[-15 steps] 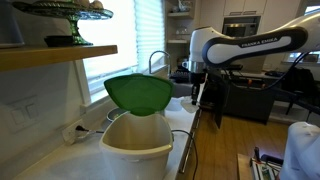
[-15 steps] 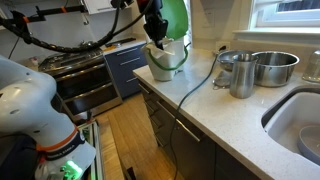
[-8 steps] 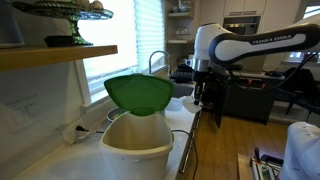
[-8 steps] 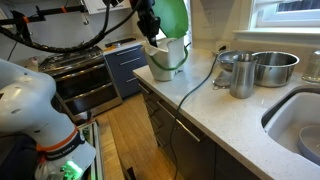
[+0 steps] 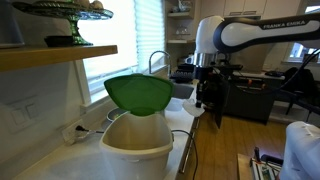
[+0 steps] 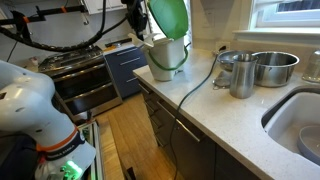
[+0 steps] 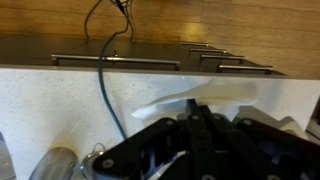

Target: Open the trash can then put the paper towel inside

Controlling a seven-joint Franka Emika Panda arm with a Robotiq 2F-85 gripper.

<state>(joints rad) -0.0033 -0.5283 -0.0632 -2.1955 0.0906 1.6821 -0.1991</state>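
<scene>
The paper towel (image 5: 194, 108) still hangs beside the trash can, so I will next raise and turn my gripper to carry it over the trash can's opening (image 5: 138, 129) and release it.
The trash can (image 5: 135, 145) is a cream bin on the counter, and its green lid (image 5: 138, 93) stands raised open. In an exterior view the trash can (image 6: 166, 57) sits at the far end of the counter with the lid (image 6: 169, 15) up. My gripper (image 5: 205, 100) hangs to the right of the bin and above the counter edge, beside it rather than over the opening. In the wrist view the gripper (image 7: 196, 108) is shut on the white paper towel (image 7: 215, 98), which sticks out past the fingertips. A white scrap of paper towel (image 5: 194, 108) shows below the gripper.
Two metal pots (image 6: 262, 66) and a steel cup (image 6: 240, 78) stand near the sink (image 6: 300, 125). A dark green cable (image 6: 195, 85) runs across the counter and over its edge. A wooden shelf (image 5: 50, 55) overhangs the bin. An oven (image 6: 85, 85) stands beyond the counter.
The arm has lifted the gripper higher with the paper towel still in it. The trash can and its open lid have not moved.
</scene>
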